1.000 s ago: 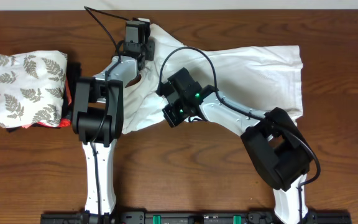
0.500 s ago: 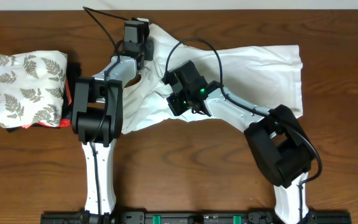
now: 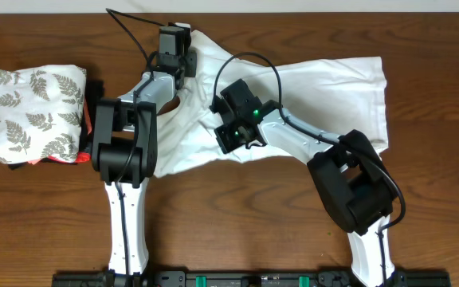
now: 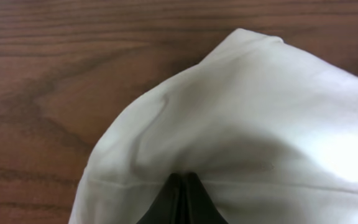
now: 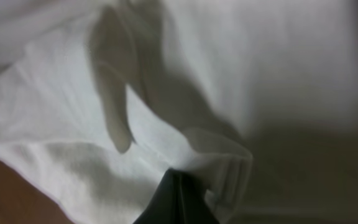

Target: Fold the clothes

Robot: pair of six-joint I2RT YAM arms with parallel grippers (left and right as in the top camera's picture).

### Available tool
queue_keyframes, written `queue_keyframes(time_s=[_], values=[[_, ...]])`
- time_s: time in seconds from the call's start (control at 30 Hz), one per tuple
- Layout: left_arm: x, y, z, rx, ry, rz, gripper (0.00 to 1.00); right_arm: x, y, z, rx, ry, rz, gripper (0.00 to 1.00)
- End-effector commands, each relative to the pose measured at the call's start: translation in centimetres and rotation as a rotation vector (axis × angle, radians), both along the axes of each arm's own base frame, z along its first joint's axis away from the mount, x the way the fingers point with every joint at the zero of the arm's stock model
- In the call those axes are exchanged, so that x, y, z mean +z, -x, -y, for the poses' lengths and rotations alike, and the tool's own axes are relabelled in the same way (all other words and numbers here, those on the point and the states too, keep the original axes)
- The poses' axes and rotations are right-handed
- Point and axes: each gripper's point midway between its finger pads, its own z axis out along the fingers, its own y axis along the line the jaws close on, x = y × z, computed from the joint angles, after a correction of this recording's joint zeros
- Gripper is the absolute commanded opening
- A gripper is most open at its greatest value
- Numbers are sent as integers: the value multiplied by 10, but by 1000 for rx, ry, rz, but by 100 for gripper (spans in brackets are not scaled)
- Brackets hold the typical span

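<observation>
My right gripper will next pull the shirt's bunched fold back toward the shirt's near edge (image 3: 228, 159) and let it go, because that edge is just back from my gripper.
The white T-shirt (image 3: 333, 88) lies spread and wrinkled across the back middle and right of the wooden table. Its print does not show. My left gripper (image 3: 186, 57) is at the shirt's far left corner. In the left wrist view its fingers (image 4: 182, 182) are shut on the white cloth (image 4: 260, 112), with bare table beyond. My right gripper (image 3: 231, 142) is over the shirt's left middle part near the front edge. In the right wrist view its fingers (image 5: 179, 182) are shut on a bunched fold of the shirt (image 5: 229, 62).
A folded white cloth with grey fern leaves (image 3: 34, 112) sits at the far left on top of red (image 3: 54, 160) and black (image 3: 94, 100) folded garments. Both arm bases stand at the front of the table (image 3: 237, 223).
My right gripper lowered slightly. The left arm has not moved.
</observation>
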Motion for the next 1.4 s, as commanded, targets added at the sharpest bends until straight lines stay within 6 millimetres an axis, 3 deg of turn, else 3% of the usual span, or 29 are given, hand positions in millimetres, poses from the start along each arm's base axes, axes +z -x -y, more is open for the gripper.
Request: queue_keyframes(time_s=[0.0,0.2,0.5,0.7,0.87,1.0,1.13,1.2,1.27,1.37], values=[[-13,0,-13,29,-6,-10,6,-37,62,13,-13,74,-269,1],[-5,-8,-17,36,0,34,6,-37,89,13,21,118,-341,1],[-1,-11,-17,34,1,55,6,-37,87,8,29,104,-321,1],[9,-13,-15,25,11,70,6,-34,66,3,11,52,-263,1],[53,-13,-15,4,-10,114,6,-7,20,5,-49,-26,-155,12],[89,-2,-16,4,-10,104,6,33,-39,33,-163,-51,-14,19],[109,23,-19,35,16,25,6,75,-99,89,-314,-40,134,24],[117,30,-20,55,36,7,6,85,-118,120,-386,-39,162,28],[125,34,-20,56,38,8,6,86,-122,140,-425,-65,130,28],[127,38,-19,50,41,-3,6,79,-110,154,-439,-91,29,27]])
